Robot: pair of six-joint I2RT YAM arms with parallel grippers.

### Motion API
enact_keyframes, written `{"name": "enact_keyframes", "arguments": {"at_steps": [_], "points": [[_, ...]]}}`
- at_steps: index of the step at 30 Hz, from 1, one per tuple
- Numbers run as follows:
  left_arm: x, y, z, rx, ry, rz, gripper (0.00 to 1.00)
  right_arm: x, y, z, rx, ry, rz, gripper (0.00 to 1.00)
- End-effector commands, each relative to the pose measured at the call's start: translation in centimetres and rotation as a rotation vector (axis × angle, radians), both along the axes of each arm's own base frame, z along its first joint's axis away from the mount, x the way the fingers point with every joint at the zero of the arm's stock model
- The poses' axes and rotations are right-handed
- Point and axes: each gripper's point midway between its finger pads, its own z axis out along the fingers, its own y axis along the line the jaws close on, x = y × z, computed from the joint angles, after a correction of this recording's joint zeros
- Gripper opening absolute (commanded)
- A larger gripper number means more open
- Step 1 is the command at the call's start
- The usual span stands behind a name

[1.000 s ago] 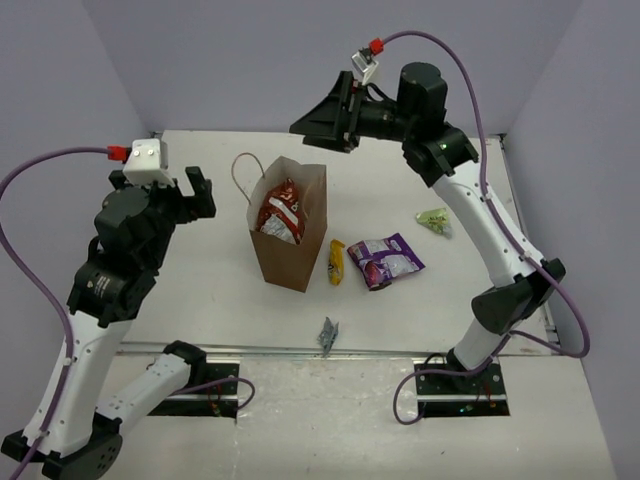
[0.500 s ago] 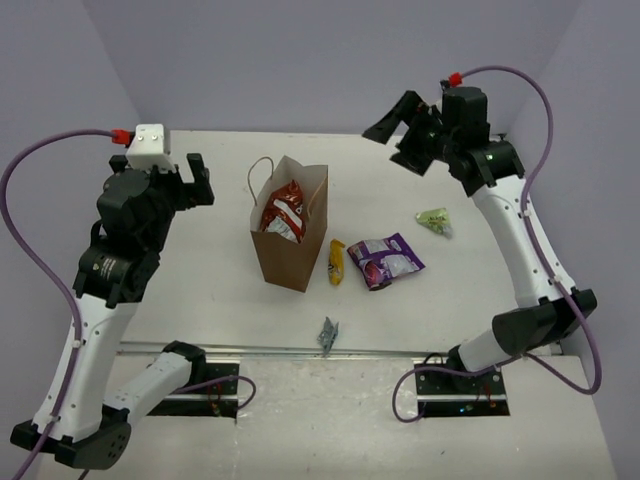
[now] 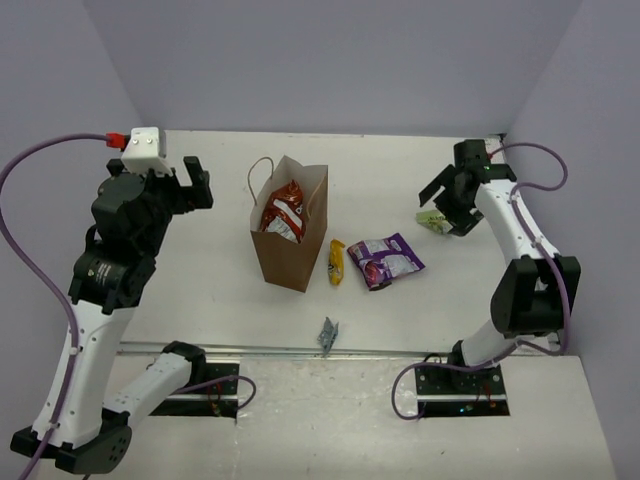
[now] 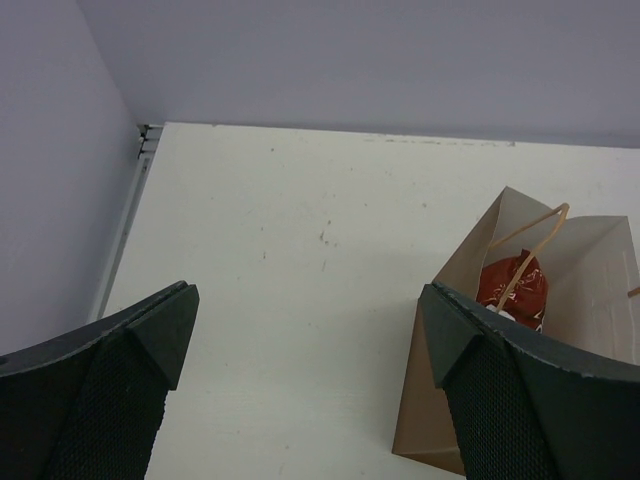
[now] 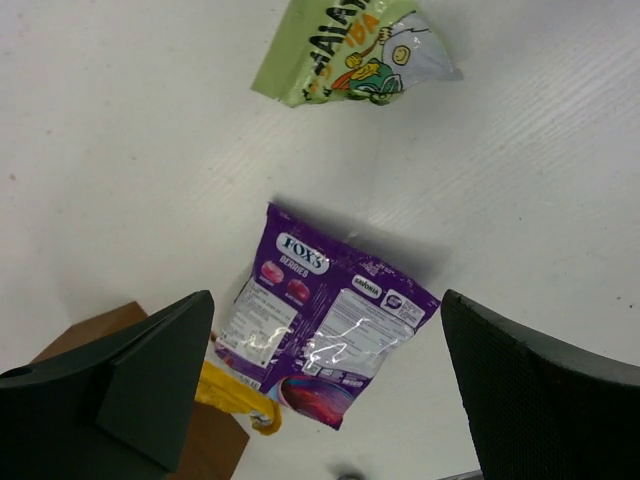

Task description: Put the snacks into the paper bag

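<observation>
The pale green packet lies apart from the other snacks. My right gripper lowers to its cartoon-printed edge facing the purple packet (image 3: 385, 260) next and closes.
The brown paper bag (image 3: 291, 250) stands upright at mid-table with the red-and-white chip bag (image 3: 282, 212) inside. The yellow bar (image 3: 337, 262) lies just right of the bag, and the purple packet (image 3: 385, 260) lies beside the bar. The pale green packet (image 3: 434, 220) lies further right. No orange packet shows. My right gripper (image 3: 446, 207) is open and empty, hovering by the green packet. Its wrist view shows the purple packet (image 5: 325, 330), green packet (image 5: 350, 50) and yellow bar (image 5: 235, 395) below. My left gripper (image 3: 190, 185) is open and empty, raised left of the bag (image 4: 590, 280).
A small grey foil scrap (image 3: 328, 335) lies near the table's front edge. The table's back left corner meets the walls (image 4: 145, 130). The bag's loop handle (image 3: 255, 175) sticks up on its left side.
My right arm has swung from high above the bag down and to the right, ending by the green packet. My left arm has shifted only slightly.
</observation>
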Motion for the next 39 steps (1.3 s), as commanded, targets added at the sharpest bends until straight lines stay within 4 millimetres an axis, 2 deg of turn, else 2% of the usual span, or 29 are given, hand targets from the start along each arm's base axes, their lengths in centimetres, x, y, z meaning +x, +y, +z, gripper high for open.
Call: {"name": "enact_keyframes", "arguments": {"at_steps": [1, 9, 11, 18, 21, 24, 25, 27, 28, 29, 33, 34, 36, 37, 39], "points": [[-0.7, 0.8, 2.7, 0.018, -0.063, 0.022, 1.00, 0.5, -1.0, -2.4, 0.000, 0.049, -0.124, 0.99], [-0.9, 0.9, 2.8, 0.011, -0.073, 0.029, 1.00, 2.6, -1.1, -6.2, 0.086, 0.127, -0.315, 0.99], [-1.0, 1.1, 3.0, 0.011, -0.079, 0.035, 1.00, 3.3, -2.3, -7.1, 0.095, 0.132, -0.376, 0.99], [-1.0, 1.5, 3.2, 0.018, -0.087, 0.056, 1.00, 4.4, -3.7, -9.5, 0.088, 0.175, -0.460, 0.99], [-1.0, 1.5, 3.2, 0.016, -0.088, 0.057, 1.00, 4.8, -4.7, -10.1, 0.063, 0.175, -0.484, 0.94], [-1.0, 1.6, 3.1, 0.017, -0.085, 0.062, 1.00, 5.5, -4.7, -10.8, 0.065, 0.188, -0.467, 0.73], [-0.9, 1.6, 3.0, 0.018, -0.083, 0.060, 1.00, 5.7, -4.7, -11.0, 0.068, 0.193, -0.463, 0.51], [-0.8, 1.5, 2.9, 0.019, -0.081, 0.057, 1.00, 5.6, -4.5, -11.4, 0.076, 0.204, -0.468, 0.36], [-0.7, 1.5, 2.9, 0.019, -0.082, 0.056, 1.00, 5.4, -4.5, -11.6, 0.074, 0.209, -0.471, 0.15], [-0.6, 1.5, 2.9, 0.019, -0.081, 0.055, 1.00, 5.3, -4.5, -11.6, 0.076, 0.209, -0.471, 0.02], [-0.5, 1.4, 3.1, 0.023, -0.085, 0.052, 1.00, 5.0, -4.2, -9.7, 0.066, 0.155, -0.403, 0.00], [-0.3, 1.4, 3.1, 0.026, -0.083, 0.048, 1.00, 5.0, -4.0, -8.1, 0.069, 0.117, -0.383, 0.00], [-0.2, 1.4, 3.0, 0.027, -0.080, 0.048, 1.00, 4.5, -3.3, -6.6, 0.065, 0.089, -0.329, 0.00], [-0.1, 1.3, 2.9, 0.026, -0.080, 0.044, 1.00, 4.5, -2.7, -4.6, 0.086, 0.036, -0.296, 0.00], [0.1, 1.2, 2.8, 0.018, -0.079, 0.042, 1.00, 4.4, -1.1, -2.5, 0.102, -0.019, -0.218, 0.00]]}}
